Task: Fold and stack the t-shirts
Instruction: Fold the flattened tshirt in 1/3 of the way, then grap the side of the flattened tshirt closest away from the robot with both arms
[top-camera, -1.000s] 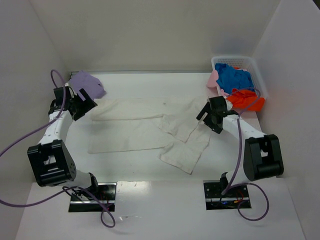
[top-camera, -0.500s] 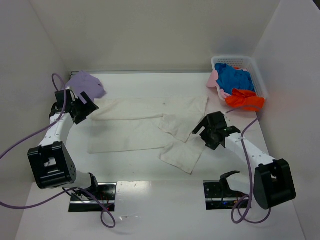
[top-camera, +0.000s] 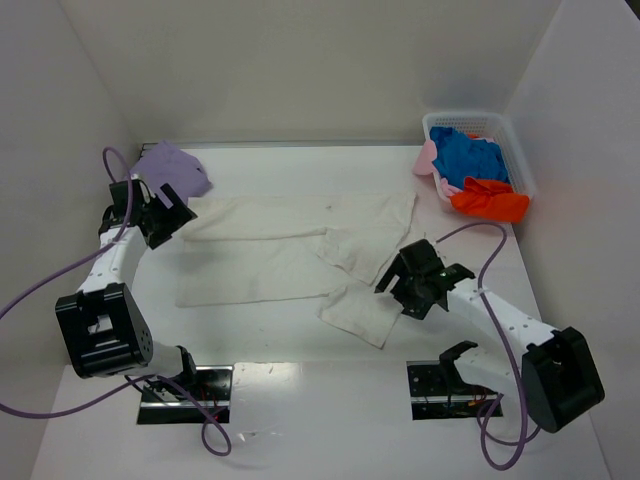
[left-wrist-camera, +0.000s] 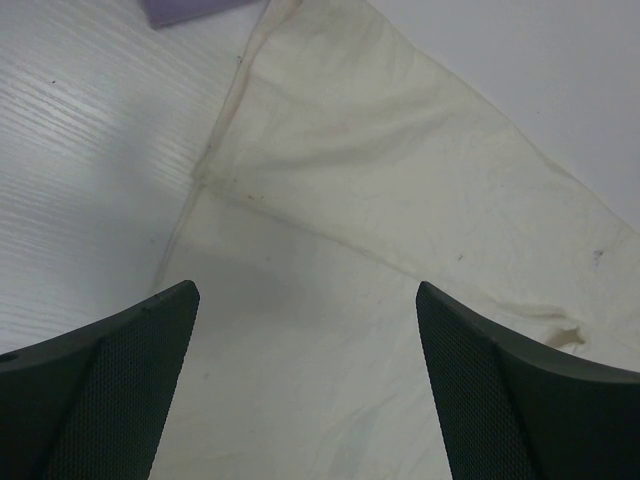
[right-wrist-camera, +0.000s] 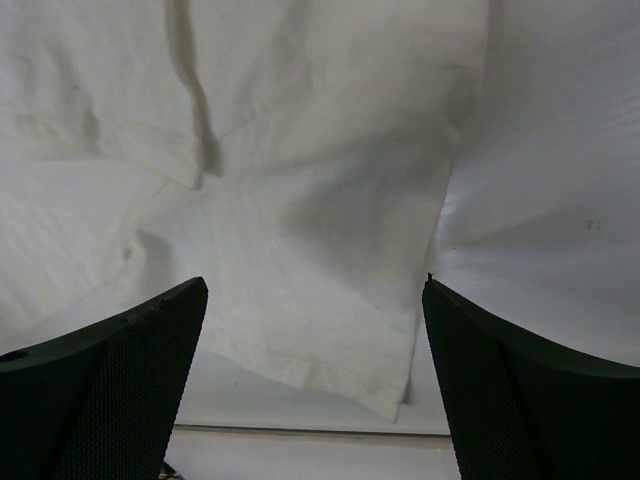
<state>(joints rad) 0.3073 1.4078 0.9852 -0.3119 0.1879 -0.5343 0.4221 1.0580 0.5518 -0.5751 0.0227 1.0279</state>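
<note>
To grab the sleeve flap's long edge (right-wrist-camera: 427, 256), my right gripper will lower onto that fold first.
An off-white t-shirt (top-camera: 290, 245) lies spread flat across the middle of the table, a sleeve flap (top-camera: 362, 312) at its near right. It fills the left wrist view (left-wrist-camera: 400, 230) and the right wrist view (right-wrist-camera: 300, 200). A lavender shirt (top-camera: 172, 168) lies bunched at the far left; its edge shows in the left wrist view (left-wrist-camera: 190, 10). My left gripper (top-camera: 178, 215) is open and empty over the shirt's left edge. My right gripper (top-camera: 392, 285) is open and empty over the sleeve flap.
A white mesh basket (top-camera: 518, 150) stands at the far right corner and holds a blue shirt (top-camera: 468, 155), an orange-red shirt (top-camera: 490, 203) and a pale pink shirt (top-camera: 428, 160). White walls enclose the table on three sides.
My right arm has swung toward the near edge and left, from beside the basket to over the sleeve flap. My left arm has barely moved.
</note>
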